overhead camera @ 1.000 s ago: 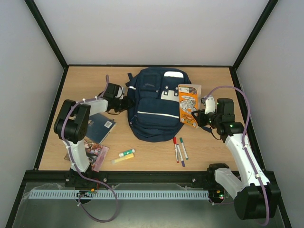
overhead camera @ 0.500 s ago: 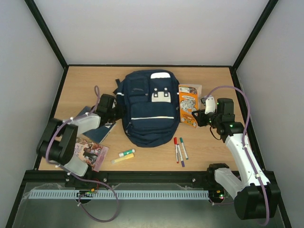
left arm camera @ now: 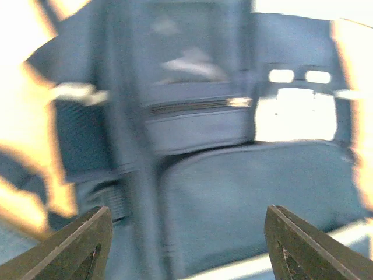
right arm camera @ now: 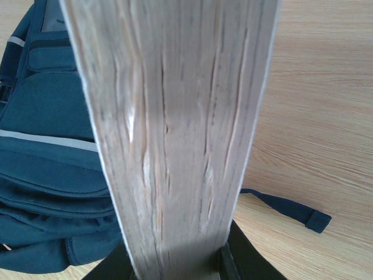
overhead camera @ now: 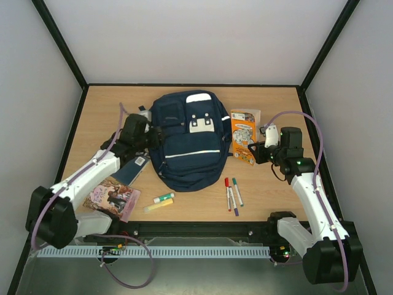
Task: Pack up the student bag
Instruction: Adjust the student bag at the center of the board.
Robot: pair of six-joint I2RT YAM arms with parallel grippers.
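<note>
The bag is shut, so my left gripper needs to swing to the right in the top view, over and down to the bag's rim by the white stripe.
The student bag (overhead camera: 187,144), navy with white stripes and a pale square patch, lies flat in the middle of the table. At its left side my left gripper (overhead camera: 153,136) stands open. The left wrist view is blurred: the bag's fabric (left arm camera: 233,192) fills it, and nothing sits between the spread fingers (left arm camera: 87,245) of the left gripper (left arm camera: 187,213). Right of the bag, my right gripper (overhead camera: 258,150) is shut on an orange book (overhead camera: 243,135). In the right wrist view the book's page edge (right arm camera: 175,116) rises from the right gripper (right arm camera: 175,262), with the bag (right arm camera: 46,175) to its left.
A dark blue notebook (overhead camera: 132,167) and a picture book (overhead camera: 112,196) lie by the left arm. A green and a yellow highlighter (overhead camera: 161,201) and three markers (overhead camera: 232,193) lie in front of the bag. A bag strap (right arm camera: 291,209) trails on the wood.
The bag has slid left and turned straighter. The left arm has dropped low and stretched out, and its gripper closed at the bag's side and has opened again. The right arm is unchanged.
</note>
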